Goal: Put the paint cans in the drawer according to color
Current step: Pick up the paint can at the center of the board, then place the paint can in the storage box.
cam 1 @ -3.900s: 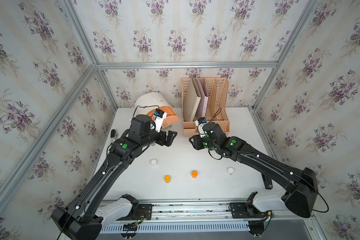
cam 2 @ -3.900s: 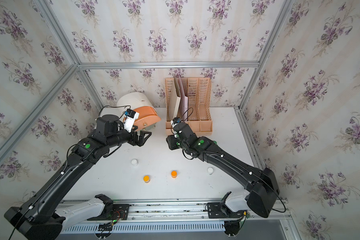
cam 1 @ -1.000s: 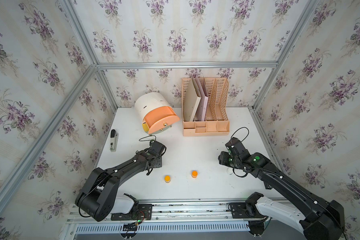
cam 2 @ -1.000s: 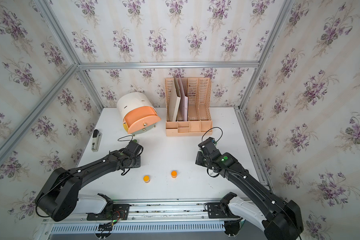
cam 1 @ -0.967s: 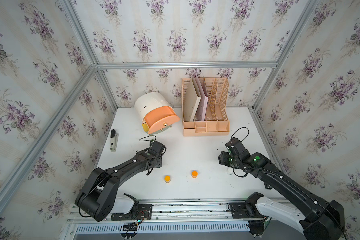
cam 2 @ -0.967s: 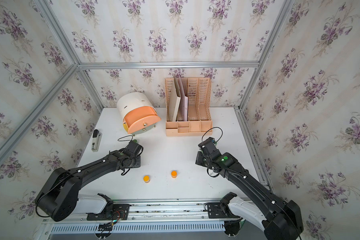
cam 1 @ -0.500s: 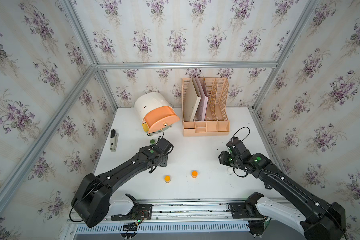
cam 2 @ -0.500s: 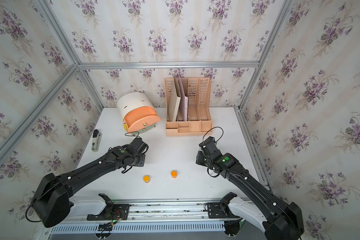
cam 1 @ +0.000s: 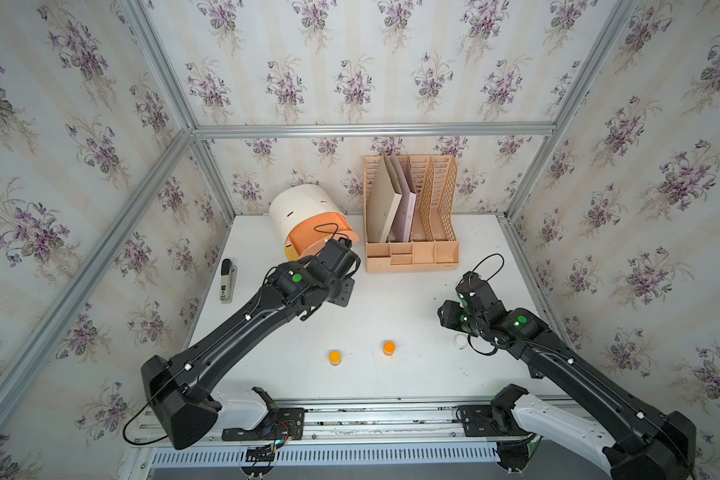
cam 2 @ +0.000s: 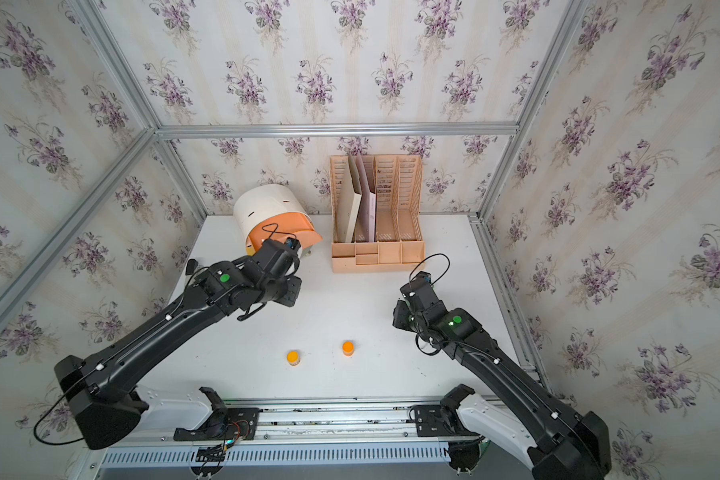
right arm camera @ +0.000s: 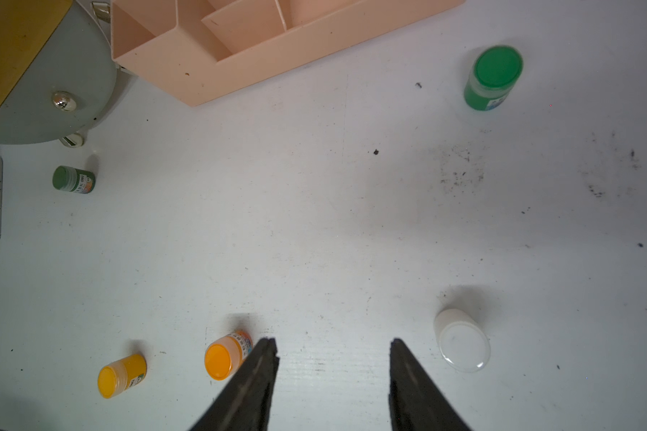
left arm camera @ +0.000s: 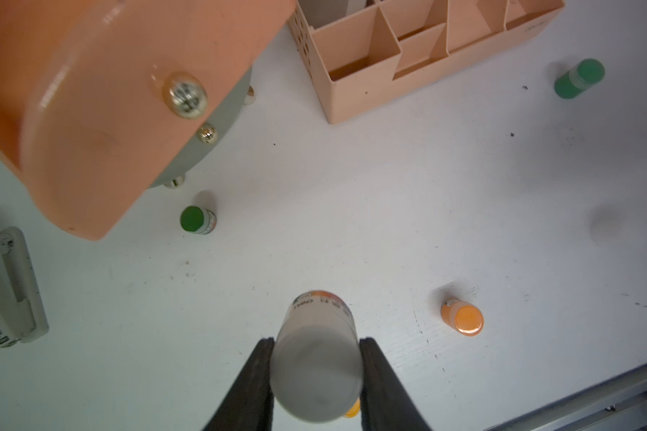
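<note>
I will move my left gripper outward over the top drawer's peach front, into the top drawer's end by the stapler (left arm camera: 5, 108), to let go of the white-lidded can, since that drawer is open.
My left gripper (left arm camera: 316, 341) is shut on a white-lidded paint can (left arm camera: 316, 369), held above the table just in front of the drawer (cam 1: 304, 208). The drawer's peach top front (left arm camera: 101, 112) stands pulled out. My right gripper (right arm camera: 332, 341) is open over bare table, with a white paint can (right arm camera: 462, 341) on one side of it and an orange one (right arm camera: 223, 356) beside the other finger. A second orange paint can (right arm camera: 120, 375) stands further off. Both orange cans (cam 1: 335, 356) (cam 1: 389, 347) sit near the front edge. Two green paint cans (right arm camera: 493, 80) (right arm camera: 72, 180) stand on the table.
A peach file rack (cam 1: 410, 224) with folders stands at the back, right of the drawer. A stapler (cam 1: 226, 281) lies by the left wall. In both top views the left arm (cam 2: 242, 286) hides the table in front of the drawer.
My left gripper has come down, taken the white can and lifted it back toward the drawer. The right arm has moved to the right and down, and its jaws have widened a little.
</note>
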`<move>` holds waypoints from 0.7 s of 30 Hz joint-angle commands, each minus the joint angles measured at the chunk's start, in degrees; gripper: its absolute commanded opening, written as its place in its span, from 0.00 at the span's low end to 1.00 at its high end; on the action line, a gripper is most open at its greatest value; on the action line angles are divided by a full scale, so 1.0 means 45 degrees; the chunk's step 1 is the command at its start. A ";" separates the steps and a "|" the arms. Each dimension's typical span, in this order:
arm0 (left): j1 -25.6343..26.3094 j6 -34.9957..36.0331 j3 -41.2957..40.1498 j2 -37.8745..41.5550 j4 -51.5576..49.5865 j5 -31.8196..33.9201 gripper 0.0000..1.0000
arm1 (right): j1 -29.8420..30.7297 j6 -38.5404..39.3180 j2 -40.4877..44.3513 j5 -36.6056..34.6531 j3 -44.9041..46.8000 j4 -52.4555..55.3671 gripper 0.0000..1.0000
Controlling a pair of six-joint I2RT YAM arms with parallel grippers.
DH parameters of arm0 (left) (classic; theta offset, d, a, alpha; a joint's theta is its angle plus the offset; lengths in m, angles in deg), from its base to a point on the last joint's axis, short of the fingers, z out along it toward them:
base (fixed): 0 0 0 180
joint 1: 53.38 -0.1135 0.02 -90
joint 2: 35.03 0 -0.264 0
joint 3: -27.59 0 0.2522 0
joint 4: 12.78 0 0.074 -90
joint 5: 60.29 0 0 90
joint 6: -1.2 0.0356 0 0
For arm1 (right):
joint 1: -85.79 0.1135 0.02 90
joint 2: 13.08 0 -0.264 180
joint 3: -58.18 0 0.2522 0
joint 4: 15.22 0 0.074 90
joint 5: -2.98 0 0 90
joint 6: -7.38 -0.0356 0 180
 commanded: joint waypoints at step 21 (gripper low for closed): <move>-0.5245 0.1952 0.6570 -0.4447 -0.1758 -0.1689 0.19 | -0.0009 0.0101 0.0529 -0.0182 -0.0117 0.0126 0.53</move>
